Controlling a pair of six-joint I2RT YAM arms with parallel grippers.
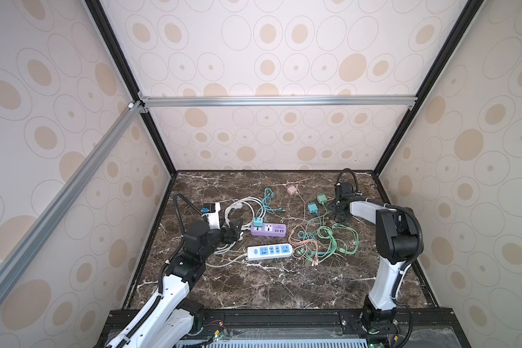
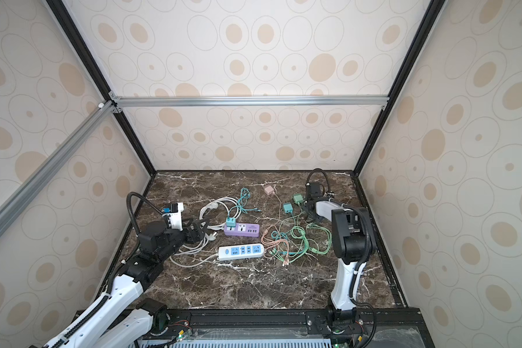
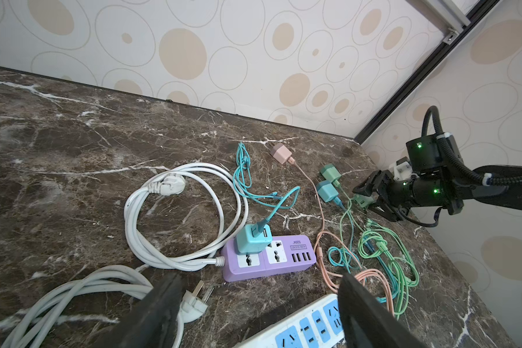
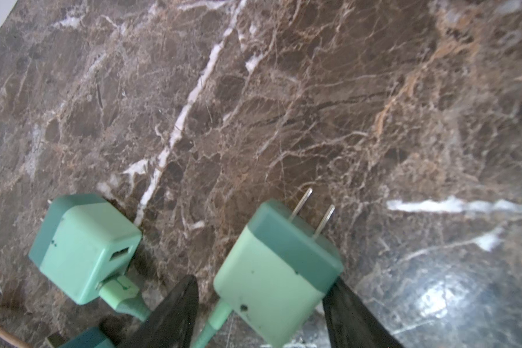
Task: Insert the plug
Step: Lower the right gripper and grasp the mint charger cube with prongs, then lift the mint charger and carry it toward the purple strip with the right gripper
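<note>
I will ease my right gripper a little outward along the light green plug's body (image 4: 277,275) and close, since one finger touches its corner and the other stands off.
A light green plug (image 4: 271,280) with two bare prongs lies between the fingers of my right gripper (image 4: 264,280). One finger touches its corner and the other stands a little off, so the jaws are open. In both top views this gripper (image 1: 333,208) sits at the back right and covers that plug. The purple power strip (image 1: 268,229) lies mid-table with a teal adapter (image 1: 257,222) plugged into it. A white and blue power strip (image 1: 269,251) lies in front of it. My left gripper (image 1: 237,230) hangs open and empty just left of the purple strip (image 3: 268,259).
A green plug (image 1: 322,198) and a teal plug (image 1: 312,207) lie beside the right gripper, with a pink plug (image 1: 291,189) farther back. Tangled pink, green and teal cables (image 1: 323,241) spread right of the strips. White cord coils (image 1: 241,208) and a white three-prong plug (image 3: 193,301) lie by the left gripper.
</note>
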